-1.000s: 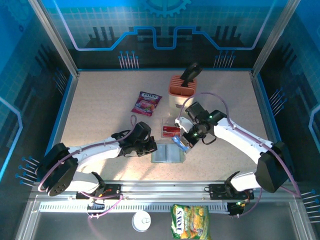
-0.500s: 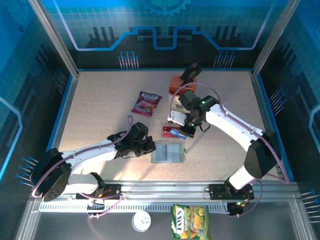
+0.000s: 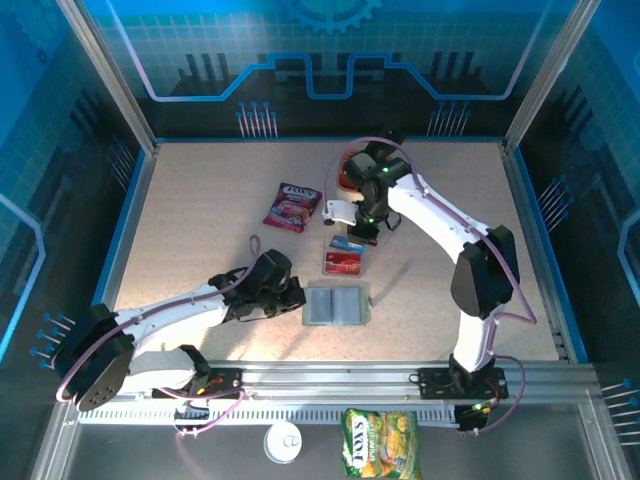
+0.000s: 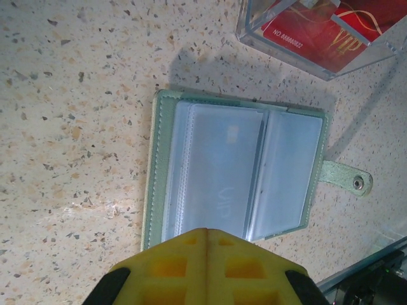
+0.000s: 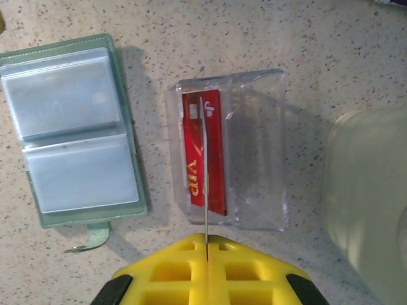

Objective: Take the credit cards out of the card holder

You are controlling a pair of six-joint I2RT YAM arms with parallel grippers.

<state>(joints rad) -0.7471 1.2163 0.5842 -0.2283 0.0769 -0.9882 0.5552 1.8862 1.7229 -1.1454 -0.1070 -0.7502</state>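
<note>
The blue card comes down into the tray's empty half (image 5: 255, 149) next as my right gripper moves outward. The red card (image 5: 215, 152) already lies in the half nearer the card holder.
The card holder (image 3: 337, 304) lies open on the table, grey-green with pale blue-grey pockets (image 4: 236, 171) (image 5: 71, 130). My left gripper (image 3: 297, 297) (image 4: 206, 231) is shut and empty at the holder's left edge. My right gripper (image 3: 358, 232) (image 5: 206, 237) is shut on a credit card with blue on it (image 3: 347, 243). The right wrist view shows that card as a thin edge (image 5: 205, 171). It hangs over a clear plastic tray (image 3: 345, 268) (image 5: 254, 146) (image 4: 254, 35). A red credit card (image 5: 215, 152) (image 4: 318, 28) lies in the tray.
A peach slotted block (image 3: 347, 172) stands at the back, partly behind the right arm. A pale container (image 5: 369, 197) sits just behind the tray. A purple-red snack packet (image 3: 293, 206) lies back left. A green packet (image 3: 380, 445) lies beyond the front rail.
The right gripper has carried the card from beside the holder away toward the back, over the clear tray. The left gripper has slid slightly left, staying shut.
</note>
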